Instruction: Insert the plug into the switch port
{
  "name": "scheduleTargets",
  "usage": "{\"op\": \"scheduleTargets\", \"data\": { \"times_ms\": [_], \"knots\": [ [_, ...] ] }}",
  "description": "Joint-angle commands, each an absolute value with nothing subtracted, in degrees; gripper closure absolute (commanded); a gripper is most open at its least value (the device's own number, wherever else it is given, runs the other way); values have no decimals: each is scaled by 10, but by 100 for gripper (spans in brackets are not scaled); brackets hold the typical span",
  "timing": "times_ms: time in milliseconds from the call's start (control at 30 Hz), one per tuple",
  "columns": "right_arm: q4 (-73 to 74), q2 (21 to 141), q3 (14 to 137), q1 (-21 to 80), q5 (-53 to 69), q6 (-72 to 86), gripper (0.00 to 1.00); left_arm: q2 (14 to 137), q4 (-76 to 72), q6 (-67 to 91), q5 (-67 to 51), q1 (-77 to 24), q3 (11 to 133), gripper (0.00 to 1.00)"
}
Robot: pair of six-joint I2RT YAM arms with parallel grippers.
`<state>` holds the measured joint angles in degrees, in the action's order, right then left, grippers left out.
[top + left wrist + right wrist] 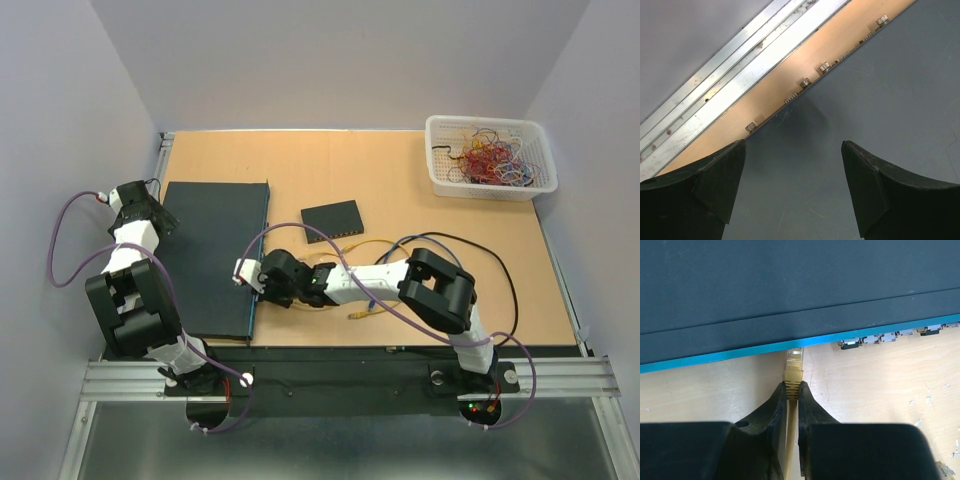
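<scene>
The switch's blue-edged port side is to the left of my right gripper in the top view. My right gripper needs to move outward a little next, then push the plug in and let go of it.
The large dark switch lies flat at the left of the table; its blue-edged top fills the top of the right wrist view. My right gripper is shut on the ribbed boot of a yellow cable's plug. The clear plug tip sits at the blue edge, under the switch's lip; how deep it sits is hidden. My left gripper is open and empty, resting over the switch's top near its far left edge.
A small black switch lies mid-table with the yellow cable looping near it; its other plug lies by the front edge. A white basket of coloured wires stands at the back right. Other ports show along the switch face.
</scene>
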<state>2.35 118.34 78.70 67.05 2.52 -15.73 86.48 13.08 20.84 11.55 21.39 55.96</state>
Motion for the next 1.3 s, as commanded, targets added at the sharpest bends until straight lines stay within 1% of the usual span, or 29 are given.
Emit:
{"op": "scheduleTargets", "data": {
  "times_ms": [0, 333, 600, 867, 1133, 1267],
  "knots": [
    [-40, 1157, 777, 651, 18, -160, 100, 867, 124, 203, 112, 216, 569, 12],
    [-41, 1164, 792, 641, 20, -159, 99, 867, 124, 204, 109, 217, 569, 12],
    [-42, 1152, 792, 653, 54, -147, 100, 867, 123, 205, 107, 216, 570, 12],
    [-42, 1171, 808, 677, 54, -146, 100, 867, 125, 204, 107, 216, 569, 12],
    [-43, 1176, 820, 675, 33, -152, 100, 866, 125, 204, 106, 215, 568, 12],
    [-42, 1183, 837, 672, 62, -151, 100, 867, 124, 204, 105, 216, 569, 12]
  ]
}}
